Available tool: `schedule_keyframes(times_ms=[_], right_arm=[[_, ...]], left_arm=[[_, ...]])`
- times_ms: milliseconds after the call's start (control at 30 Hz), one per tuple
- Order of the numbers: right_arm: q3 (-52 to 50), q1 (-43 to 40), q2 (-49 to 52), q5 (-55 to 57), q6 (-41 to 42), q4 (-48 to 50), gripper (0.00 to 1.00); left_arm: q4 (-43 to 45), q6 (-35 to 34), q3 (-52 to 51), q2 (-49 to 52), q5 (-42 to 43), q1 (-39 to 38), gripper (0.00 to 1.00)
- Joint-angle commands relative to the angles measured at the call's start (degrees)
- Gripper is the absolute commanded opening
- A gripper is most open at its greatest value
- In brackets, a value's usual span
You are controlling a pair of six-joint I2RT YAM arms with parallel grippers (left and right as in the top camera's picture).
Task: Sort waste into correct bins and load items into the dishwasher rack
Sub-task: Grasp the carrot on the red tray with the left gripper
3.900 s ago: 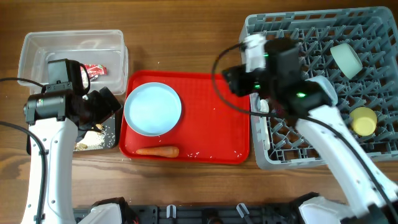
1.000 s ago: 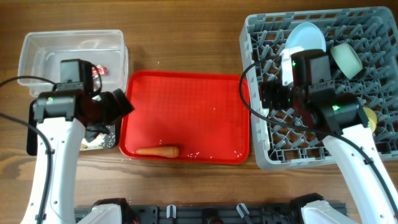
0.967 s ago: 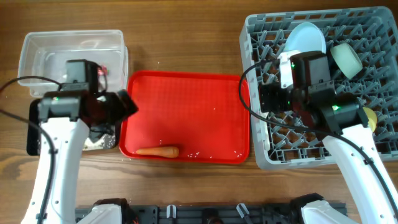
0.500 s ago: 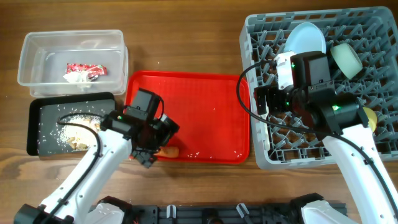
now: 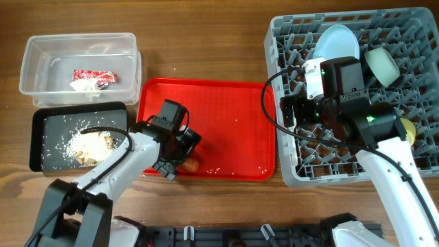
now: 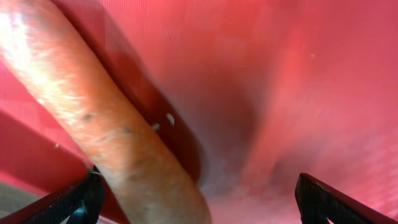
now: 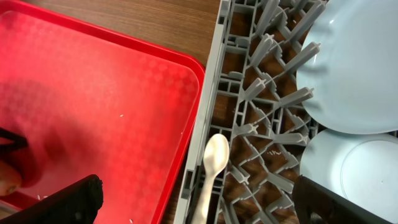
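The left gripper eases toward the left in the wrist view and closes around the carrot's body [image 5: 189,165] [image 6: 138,179] next. The carrot's body sits that way between its open fingers.
The orange carrot [image 6: 106,124] lies on the front edge of the red tray [image 5: 226,110]. My left gripper [image 6: 202,205] is open right over it, with the carrot close to the left finger [image 6: 84,199]. From overhead only the carrot's tip [image 5: 191,165] shows past the left gripper [image 5: 180,156]. My right gripper [image 7: 199,202] hangs open over the left rim of the grey dishwasher rack [image 5: 357,147], above the white spoon [image 7: 211,165]. A light-blue plate [image 5: 336,42], a mint bowl [image 5: 382,65] and a yellow cup [image 5: 410,127] stand in the rack.
The clear tub [image 5: 41,68] at back left holds the red-and-white wrapper [image 5: 96,77] and a white tissue [image 5: 81,85]. In front of it the black tray [image 5: 48,134] holds pale crumbs [image 5: 92,145]. A few crumbs dot the red tray.
My left arm has swung from the bins to the tray's front edge and come down over the carrot. The plate has gone from the tray into the rack. The right arm has moved sideways and its gripper has opened wider.
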Motion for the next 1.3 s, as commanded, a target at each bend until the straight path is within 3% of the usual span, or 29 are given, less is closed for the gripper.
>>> schedule_keyframes(times_ms=[0, 67, 100, 167, 767, 967, 1133, 1267], right_arm=[[0.0, 0.0, 0.0, -1.1, 0.5, -0.1, 1.0], [0.0, 0.0, 0.0, -1.1, 0.5, -0.2, 1.0], [0.0, 0.0, 0.0, -1.1, 0.6, -0.2, 1.0], [0.0, 0.0, 0.0, -1.1, 0.5, -0.2, 1.0], [0.0, 0.0, 0.0, -1.1, 0.6, -0.2, 1.0], [0.0, 0.0, 0.0, -1.1, 0.6, -0.2, 1.0], [0.0, 0.0, 0.0, -1.1, 0.6, -0.2, 1.0], [0.0, 0.0, 0.0, -1.1, 0.6, -0.2, 1.0]], left_arm=[[-0.2, -0.7, -0.3, 1.0, -5.7, -0.3, 0.99], [0.3, -0.7, -0.3, 1.0, -8.2, -0.3, 0.9], [0.5, -0.7, -0.3, 1.0, -8.3, -0.3, 0.75], [0.5, -0.7, -0.3, 1.0, -8.3, -0.3, 0.59], [0.2, -0.3, -0.5, 4.7, -9.5, -0.3, 0.58], [-0.2, 1.7, -0.5, 5.3, -9.4, -0.2, 0.37], [-0.2, 7.1, -0.3, 5.3, -9.6, -0.2, 0.36], [-0.2, 7.5, -0.3, 5.3, -9.6, -0.2, 0.28]])
